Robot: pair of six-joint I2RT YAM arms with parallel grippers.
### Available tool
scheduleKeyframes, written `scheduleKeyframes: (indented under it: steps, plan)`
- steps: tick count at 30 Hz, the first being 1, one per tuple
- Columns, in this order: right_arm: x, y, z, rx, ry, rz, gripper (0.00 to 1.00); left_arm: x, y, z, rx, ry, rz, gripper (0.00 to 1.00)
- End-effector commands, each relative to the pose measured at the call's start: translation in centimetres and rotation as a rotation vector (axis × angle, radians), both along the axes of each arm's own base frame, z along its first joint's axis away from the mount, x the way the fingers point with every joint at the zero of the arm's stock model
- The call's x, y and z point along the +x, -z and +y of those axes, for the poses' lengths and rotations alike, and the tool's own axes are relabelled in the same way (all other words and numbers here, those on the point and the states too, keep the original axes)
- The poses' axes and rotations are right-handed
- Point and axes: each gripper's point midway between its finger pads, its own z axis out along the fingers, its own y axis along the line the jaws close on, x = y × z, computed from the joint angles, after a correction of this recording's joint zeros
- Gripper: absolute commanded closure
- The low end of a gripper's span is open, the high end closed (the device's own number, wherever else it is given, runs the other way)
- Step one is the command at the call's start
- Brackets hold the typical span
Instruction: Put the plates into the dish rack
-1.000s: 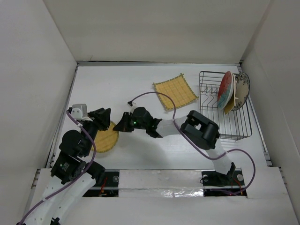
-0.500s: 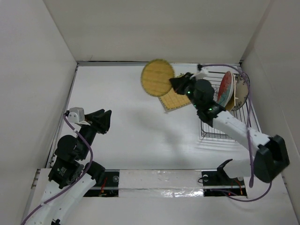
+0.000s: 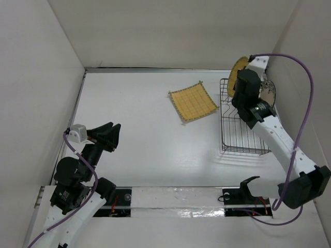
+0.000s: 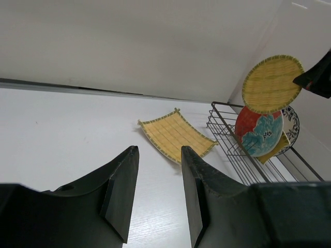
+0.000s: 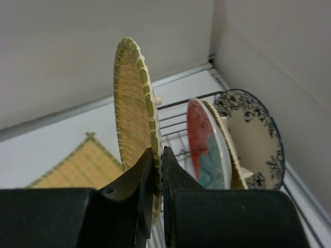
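My right gripper is about to move toward the square bamboo plate's side, then down into the gap beside the red plate, where the rack's wires are empty.
My right gripper is shut on the rim of the round yellow bamboo plate and holds it upright above the far end of the dark wire dish rack. The plate shows in the top view and the left wrist view. In the rack stand the red plate with teal flowers, a yellow bamboo plate behind it, and the white plate with blue pattern. The square bamboo plate lies flat on the table left of the rack. My left gripper is open and empty at the near left.
White walls enclose the table on three sides; the right wall runs close beside the rack. The right arm's purple cable loops along the right wall. The near part of the rack holds no plates.
My right gripper took the round bamboo plate from the near left of the table, carried it across and now holds it upright over the rack. The left arm drew back slightly.
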Motion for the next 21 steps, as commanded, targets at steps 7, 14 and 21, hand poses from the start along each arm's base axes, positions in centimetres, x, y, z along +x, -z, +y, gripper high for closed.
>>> scheduleKeyframes:
  steps: [7,14,21]
  plan:
    - [1.5,-0.1,-3.9,-0.347,0.228,0.243,1.00,-0.7,-1.3,0.0,-0.031,0.023,-0.056,0.64]
    - [2.8,2.3,-4.1,-0.458,0.237,0.385,1.00,-0.7,-1.3,-0.1,-0.030,0.023,-0.057,0.64]
    - [3.7,5.5,-4.3,-0.454,0.186,0.502,1.00,-0.6,-1.3,-0.1,-0.028,0.021,-0.056,0.64]
